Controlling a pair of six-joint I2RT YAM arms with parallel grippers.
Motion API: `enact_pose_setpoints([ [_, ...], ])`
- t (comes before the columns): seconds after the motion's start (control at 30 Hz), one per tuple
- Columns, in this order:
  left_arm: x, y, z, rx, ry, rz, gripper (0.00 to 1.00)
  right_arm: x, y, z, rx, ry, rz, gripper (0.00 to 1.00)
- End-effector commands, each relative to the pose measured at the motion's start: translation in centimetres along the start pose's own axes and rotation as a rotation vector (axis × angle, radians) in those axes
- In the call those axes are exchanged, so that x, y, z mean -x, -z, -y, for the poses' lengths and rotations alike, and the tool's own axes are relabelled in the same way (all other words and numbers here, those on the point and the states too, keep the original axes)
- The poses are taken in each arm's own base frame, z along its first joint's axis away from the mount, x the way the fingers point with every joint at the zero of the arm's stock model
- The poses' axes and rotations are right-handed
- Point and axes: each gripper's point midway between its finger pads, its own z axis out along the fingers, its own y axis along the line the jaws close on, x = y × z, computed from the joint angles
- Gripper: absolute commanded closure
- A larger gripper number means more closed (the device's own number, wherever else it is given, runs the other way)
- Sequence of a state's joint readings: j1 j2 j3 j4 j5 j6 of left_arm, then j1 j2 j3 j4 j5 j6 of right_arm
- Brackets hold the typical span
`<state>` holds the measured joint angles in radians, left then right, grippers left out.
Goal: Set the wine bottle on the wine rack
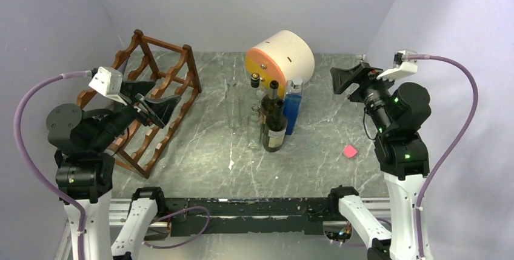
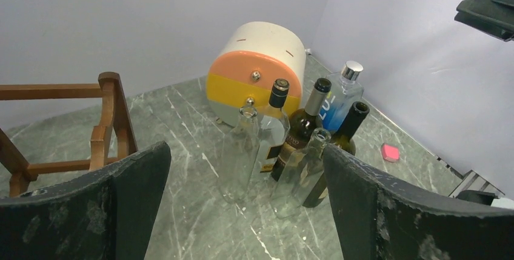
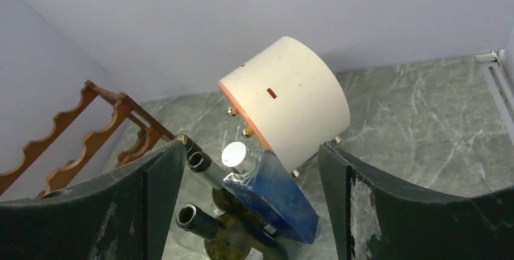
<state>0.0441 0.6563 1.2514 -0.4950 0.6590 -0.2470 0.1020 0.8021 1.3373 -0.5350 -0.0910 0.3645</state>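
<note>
The right gripper moves to the left in the top view next and tilts down onto the front clear bottle's neck (image 1: 254, 112), since that neck points up.
The reddish-brown wooden wine rack (image 1: 193, 72) stands at the back left, tilted on the table. Several bottles stand upright in a cluster at the table's middle. A dark wine bottle (image 1: 276, 125) is at the front, with another dark one (image 1: 271, 97) behind it. My left gripper (image 1: 154, 105) is open and empty, raised in front of the rack and left of the bottles. Its wrist view shows the dark bottle (image 2: 348, 128) and the rack (image 2: 110, 108). My right gripper (image 1: 345, 79) is open and empty, raised right of the cluster. Its view shows the dark bottle's neck (image 3: 197, 220) and the rack (image 3: 123, 103).
Three clear glass bottles (image 1: 232, 107) (image 1: 254, 128) and a blue bottle (image 1: 293, 107) stand in the cluster. A cream cylinder with an orange and yellow face (image 1: 282, 57) lies behind them. A small pink object (image 1: 350, 151) lies at the right. Walls close in on three sides.
</note>
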Motion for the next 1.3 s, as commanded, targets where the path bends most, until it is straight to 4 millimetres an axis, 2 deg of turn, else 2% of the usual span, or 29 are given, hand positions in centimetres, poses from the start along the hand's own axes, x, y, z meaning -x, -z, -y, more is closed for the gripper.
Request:
enact_pose_setpoints([
  [0.0, -0.2, -0.1, 0.4, -0.031, -0.009, 0.023, 0.0, -0.5, -0.6, -0.2, 0.021, -0.018, -0.013, 0.14],
  [0.13, -1.5, -0.1, 2.2, -0.16, -0.016, 0.005, 0.0, -2.3, -1.1, -0.6, 0.068, 0.0, -0.09, 0.13],
  [0.2, -2.0, 0.3, 3.7, -0.26, -0.047, -0.001, 0.0, -3.3, -1.2, -1.9, 0.173, 0.063, -0.136, 0.13],
  [0.3, -2.2, 0.6, 4.6, -0.314, -0.063, -0.007, 0.0, -4.0, -1.0, -3.9, 0.313, 0.1, -0.175, 0.14],
  [0.4, -2.0, 0.6, 5.0, -0.338, -0.057, -0.009, 0.0, -4.4, -1.0, -5.9, 0.445, 0.107, -0.217, 0.18],
  [0.53, -2.0, 0.2, 4.8, -0.344, -0.032, -0.017, 0.0, -4.8, -2.1, -7.7, 0.546, 0.066, -0.273, 0.32],
  [0.6, -1.9, 0.0, 4.7, -0.338, -0.019, -0.018, 0.0, -5.0, -3.0, -8.8, 0.565, 0.056, -0.284, 0.36],
  [0.7, -2.1, -0.2, 4.3, -0.321, -0.003, -0.025, 0.0, -5.9, -4.6, -11.2, 0.537, 0.088, -0.289, 0.37],
  [0.8, -2.2, -0.2, 4.0, -0.3, 0.002, -0.026, 0.0, -8.1, -5.4, -14.4, 0.539, 0.143, -0.343, 0.37],
  [0.93, -2.6, -0.1, 3.9, -0.294, -0.002, -0.029, 0.0, -11.3, -6.4, -16.8, 0.49, 0.231, -0.401, 0.38],
  [1.03, -2.7, -0.2, 3.7, -0.286, -0.005, -0.03, 0.0, -13.9, -6.3, -18.5, 0.46, 0.342, -0.443, 0.38],
  [1.13, -2.6, -0.4, 3.4, -0.273, -0.007, -0.031, 0.0, -16.2, -6.1, -19.0, 0.382, 0.463, -0.474, 0.35],
  [1.27, -2.7, -0.6, 3.0, -0.256, -0.014, -0.033, 0.01, -19.5, -5.8, -18.1, 0.302, 0.566, -0.536, 0.33],
])
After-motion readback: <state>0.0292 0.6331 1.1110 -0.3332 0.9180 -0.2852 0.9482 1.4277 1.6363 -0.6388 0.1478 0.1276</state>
